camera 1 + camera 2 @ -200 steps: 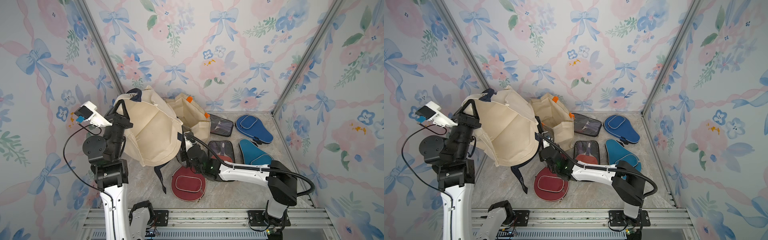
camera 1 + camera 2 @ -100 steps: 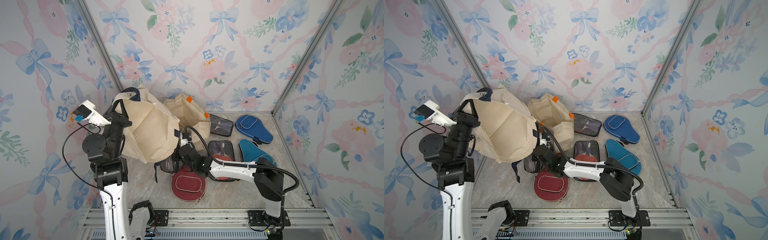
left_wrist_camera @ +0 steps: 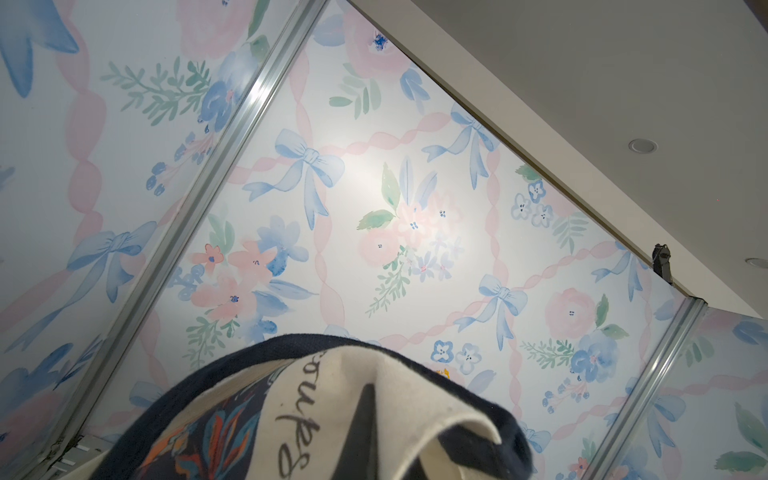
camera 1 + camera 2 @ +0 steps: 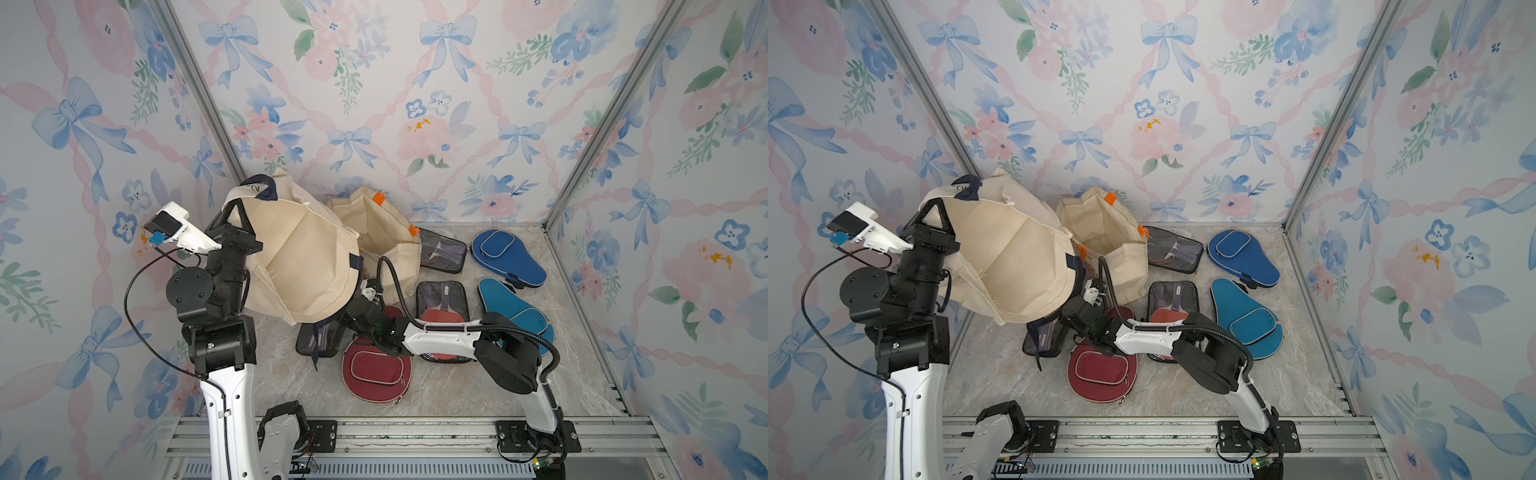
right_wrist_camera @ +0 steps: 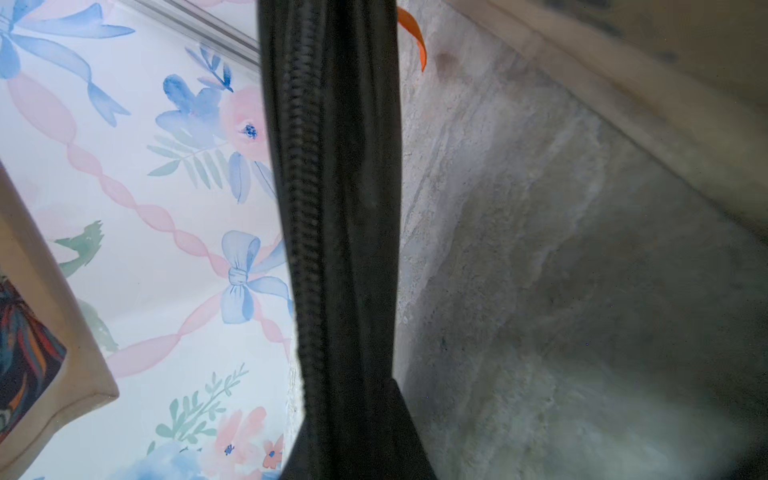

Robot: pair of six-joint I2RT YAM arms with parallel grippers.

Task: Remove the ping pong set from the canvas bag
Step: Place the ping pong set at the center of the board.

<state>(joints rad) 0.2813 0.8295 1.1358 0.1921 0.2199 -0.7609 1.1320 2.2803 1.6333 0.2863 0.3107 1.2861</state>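
Note:
The floor beside the red paddle cover is close below my right gripper's fingers, so I should lower that gripper to it next and let go of the clear ping pong set.
My left gripper is shut on a corner of the cream canvas bag and holds it up, mouth open toward the top cameras. In the left wrist view the bag's fabric and navy trim wrap around the jaws. Below the bag's mouth, my right gripper is shut on a clear ping pong set with a black zip border. The set sticks out from under the bag, low over the floor. The right wrist view shows its black zip edge running into the jaws.
A second cream bag with orange tags stands behind. On the floor lie a red paddle cover, two clear paddle cases, a blue cover and a teal cover. Walls close in on three sides.
My right gripper has drawn the clear set out from under the bag toward the front left. The left arm has held the bag at the same height.

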